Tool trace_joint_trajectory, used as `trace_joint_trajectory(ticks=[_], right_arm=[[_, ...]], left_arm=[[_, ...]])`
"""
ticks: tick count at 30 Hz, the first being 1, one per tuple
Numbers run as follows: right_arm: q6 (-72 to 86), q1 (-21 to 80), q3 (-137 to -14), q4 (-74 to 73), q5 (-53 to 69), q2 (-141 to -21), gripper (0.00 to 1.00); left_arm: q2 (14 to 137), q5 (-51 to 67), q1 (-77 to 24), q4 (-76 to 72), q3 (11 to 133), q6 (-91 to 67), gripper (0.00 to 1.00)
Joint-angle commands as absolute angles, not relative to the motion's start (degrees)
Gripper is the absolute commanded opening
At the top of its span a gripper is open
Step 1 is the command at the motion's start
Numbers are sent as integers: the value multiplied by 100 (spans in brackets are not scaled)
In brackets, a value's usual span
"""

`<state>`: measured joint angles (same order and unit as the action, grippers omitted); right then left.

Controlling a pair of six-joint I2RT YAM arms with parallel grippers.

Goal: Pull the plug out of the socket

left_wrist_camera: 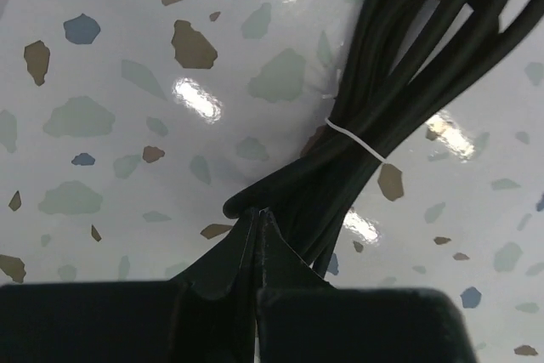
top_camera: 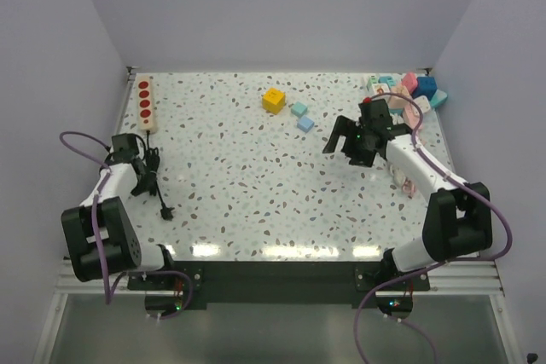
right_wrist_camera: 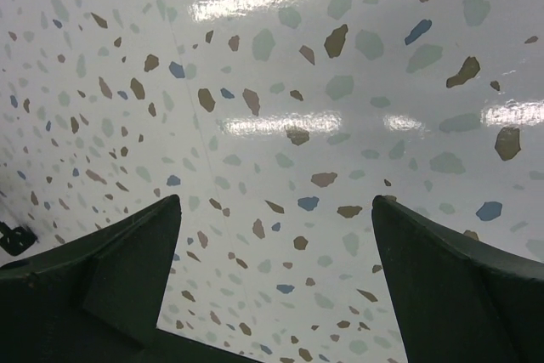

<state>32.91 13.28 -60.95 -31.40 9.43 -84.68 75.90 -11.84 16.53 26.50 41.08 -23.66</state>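
Observation:
I will lower my right gripper toward the coloured blocks, onto the white cable before them, since that lies below it, to its right in the top view.
A beige power strip with red sockets [top_camera: 147, 101] lies at the table's back left. Its black cable is tied in a bundle [top_camera: 151, 162] with a white tie [left_wrist_camera: 355, 138]. The black plug [top_camera: 167, 213] lies on the table near the front left, out of the socket. My left gripper [left_wrist_camera: 257, 214] is shut, its tips touching the looped end of the cable bundle [left_wrist_camera: 399, 82], and nothing shows between the fingers. My right gripper [right_wrist_camera: 276, 201] hangs open over bare table at the right of centre [top_camera: 341, 138].
A yellow cube [top_camera: 273, 100] and two light blue blocks [top_camera: 302, 116] sit at the back centre. A pile of coloured blocks [top_camera: 414, 89] fills the back right corner. Walls close in the table on the left, back and right.

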Motion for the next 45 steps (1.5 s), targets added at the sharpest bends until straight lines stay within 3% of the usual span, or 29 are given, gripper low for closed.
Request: trace_joint_trajectory(ticks=[1, 13, 15, 19, 22, 30, 40, 44, 45], right_arm=[[3191, 1169, -6407, -3226, 782, -8438, 98], [3085, 880, -6389, -3418, 291, -8271, 98], [3181, 765, -6460, -3577, 1, -8253, 98], [3366, 292, -6854, -3691, -763, -8358, 98], [3393, 19, -7424, -3928, -1239, -8788, 98], [3077, -404, -8709, -4157, -1055, -10299, 97], [2865, -422, -9492, -4245, -774, -11724, 77], [2944, -413, -9309, -4272, -564, -11857, 60], [2944, -387, -9107, -4211, -441, -11822, 48]], left_arm=[[7918, -1302, 1863, 2663, 4184, -2470, 0], [6610, -2514, 1854, 3155, 4605, -2698, 0], [6355, -2129, 1854, 3138, 4895, -2471, 0], [6257, 283, 1793, 2953, 5203, -2136, 0], [6468, 1279, 1444, 2997, 5274, -2048, 0], [6653, 1406, 343, 2760, 4501, -2258, 0], [6714, 1591, 167, 2584, 4201, -2276, 0], [6803, 1617, 167, 2558, 4192, -2250, 0], [6811, 1617, 167, 2540, 4201, -2250, 0]])
